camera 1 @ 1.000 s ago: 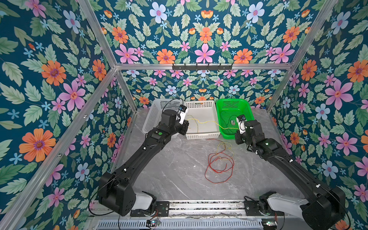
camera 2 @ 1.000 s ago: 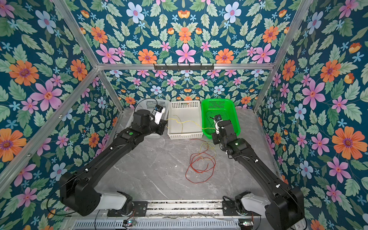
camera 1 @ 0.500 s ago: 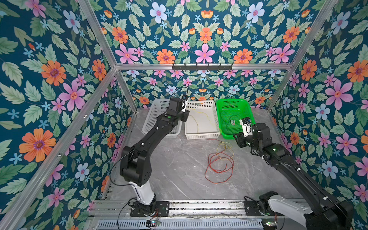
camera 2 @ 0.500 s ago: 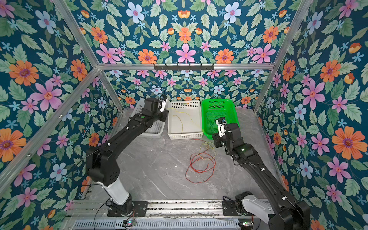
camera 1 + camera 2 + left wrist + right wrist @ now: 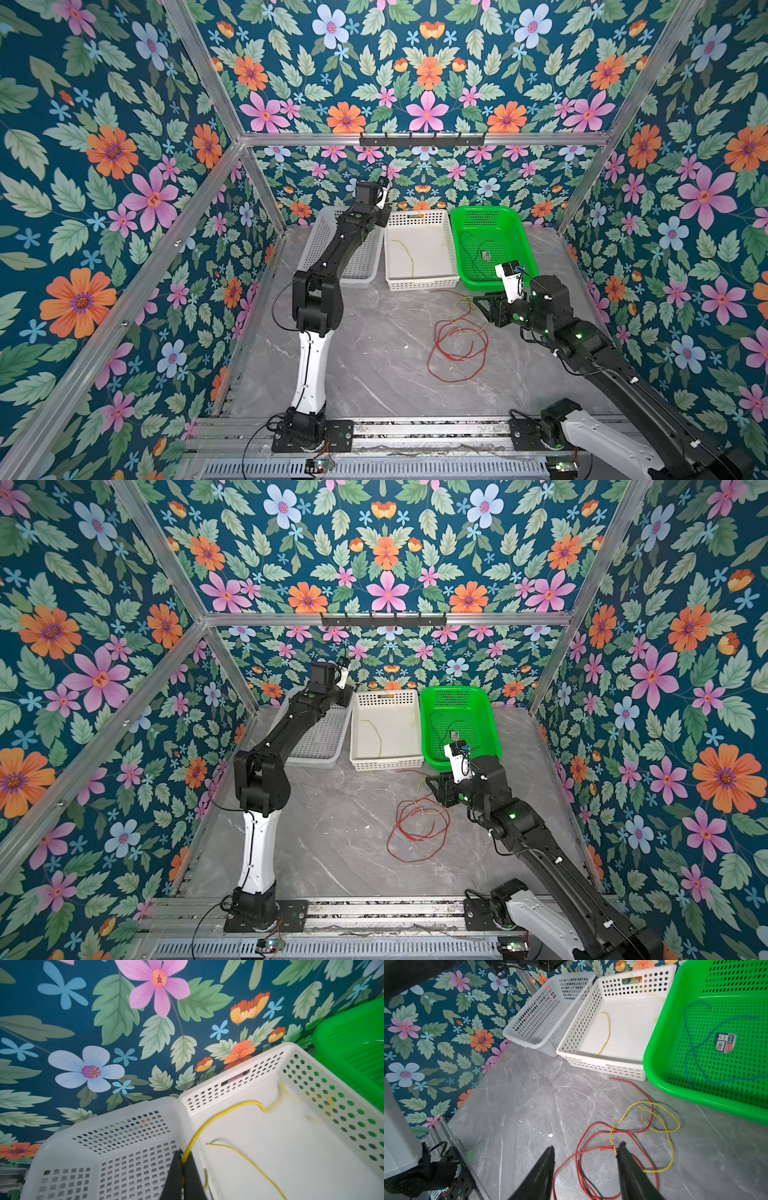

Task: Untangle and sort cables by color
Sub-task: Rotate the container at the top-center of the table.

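The left gripper will next lower and draw back toward the near end of the middle white basket (image 5: pixel 419 283) (image 5: pixel 276 1144) below it, which holds a piece of yellow cable, and release the yellow cable inside.
My left gripper (image 5: pixel 182 1156) is shut on a yellow cable (image 5: pixel 228 1107). It hangs high at the back, over the seam between the two white baskets, and the cable drops into the middle white basket (image 5: pixel 419 283), where a yellow strand (image 5: pixel 410 258) lies. My right gripper (image 5: pixel 587 1146) is open and holds nothing. It hovers high over a tangle on the table: a looped red cable (image 5: pixel 578 1166) (image 5: pixel 457 353) crossed by another yellow cable (image 5: pixel 641 1102). A teal cable (image 5: pixel 687 1030) lies in the green basket (image 5: pixel 517 226).
A slotted white basket (image 5: pixel 361 268) stands at the back left, partly under the left arm. The three baskets line the back wall. Flowered walls close in both sides. A sticker (image 5: pixel 724 1042) lies in the green basket.
The right gripper opened, let go of the yellow cable and drew back from the green basket to above the tangle. The left arm rose and moved back with its yellow cable.
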`<state>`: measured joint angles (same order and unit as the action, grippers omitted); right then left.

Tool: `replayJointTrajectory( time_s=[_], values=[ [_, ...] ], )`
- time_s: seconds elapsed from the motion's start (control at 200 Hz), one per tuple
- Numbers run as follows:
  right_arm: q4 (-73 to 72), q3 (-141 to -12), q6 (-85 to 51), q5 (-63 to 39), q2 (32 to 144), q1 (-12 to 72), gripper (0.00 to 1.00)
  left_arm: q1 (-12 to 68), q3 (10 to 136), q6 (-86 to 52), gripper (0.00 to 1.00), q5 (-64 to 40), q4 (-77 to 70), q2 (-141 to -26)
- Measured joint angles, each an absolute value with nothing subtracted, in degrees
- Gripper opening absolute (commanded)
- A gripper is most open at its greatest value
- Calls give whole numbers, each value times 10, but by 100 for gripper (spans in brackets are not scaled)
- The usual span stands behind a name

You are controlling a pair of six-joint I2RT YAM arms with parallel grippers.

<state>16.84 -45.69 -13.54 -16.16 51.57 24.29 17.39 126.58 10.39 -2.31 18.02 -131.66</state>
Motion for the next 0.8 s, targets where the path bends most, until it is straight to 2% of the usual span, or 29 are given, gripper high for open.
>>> replayJointTrajectory(
  time_s=[0.18, 0.425, 0.8],
  values=[
    [172, -434, -139, -147, 505, 242, 48, 167, 1263, 91, 0, -32, 178, -1338],
    [183, -423, -139, -138, 505, 243, 47, 177, 1196, 74, 0, -47, 167, -1331],
    [182, -419, -139, -128, 522, 243, 46, 212, 997, 27, 0, -59, 156, -1210]
  ],
)
